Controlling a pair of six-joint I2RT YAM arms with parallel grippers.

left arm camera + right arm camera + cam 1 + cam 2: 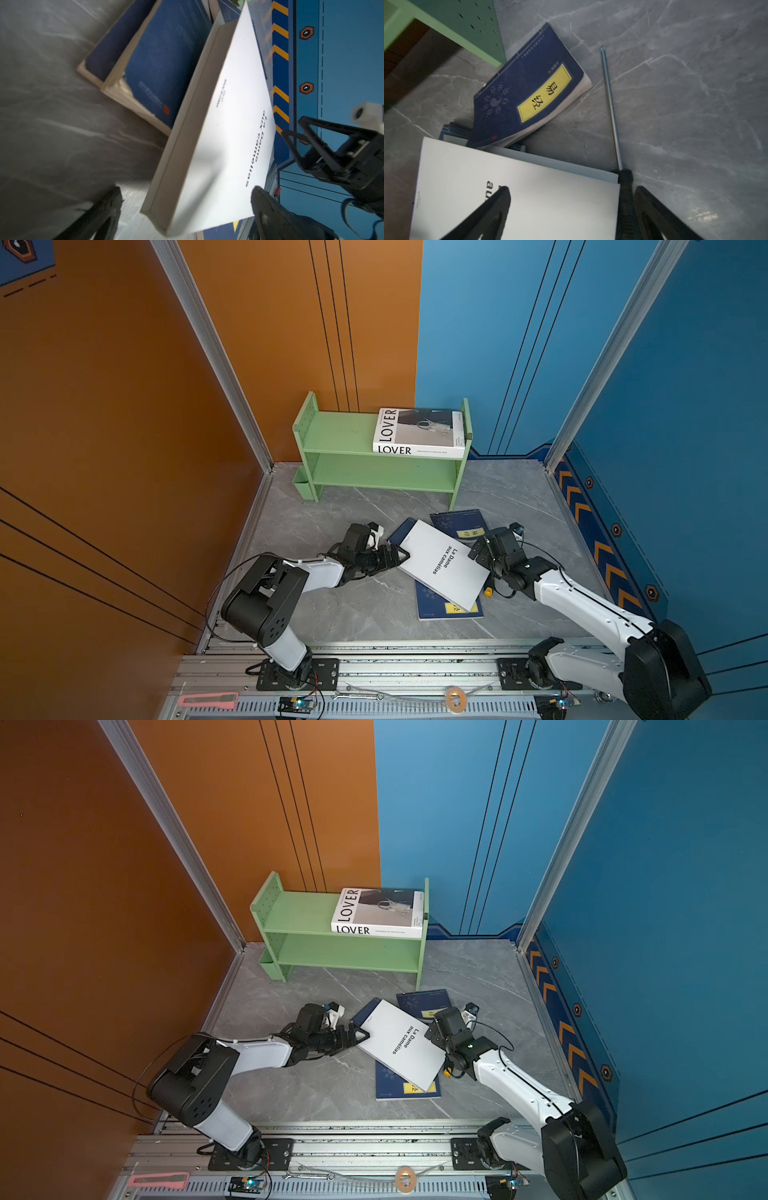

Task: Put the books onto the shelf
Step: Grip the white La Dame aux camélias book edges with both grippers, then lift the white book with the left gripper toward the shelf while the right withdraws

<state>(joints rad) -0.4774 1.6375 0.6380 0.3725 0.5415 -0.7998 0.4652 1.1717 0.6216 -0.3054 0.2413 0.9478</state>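
Note:
My left gripper has its fingers spread and will next slide in, one finger below and one above the white book's short edge, which rests raised on blue books just beyond, and then close.
A white book titled "La Dame aux camelias" lies slanted across several dark blue books on the grey floor. My left gripper is open, and the white book's near corner sits between its spread fingers. My right gripper is open over the opposite edge of that book. The green shelf stands at the back. A "LOVER" book lies flat on its top board.
A screwdriver lies on the floor along the white book's edge, its black handle between my right fingers. A blue book with a yellow label rests by the shelf's leg. A pink tool and a tape roll lie on the front rail.

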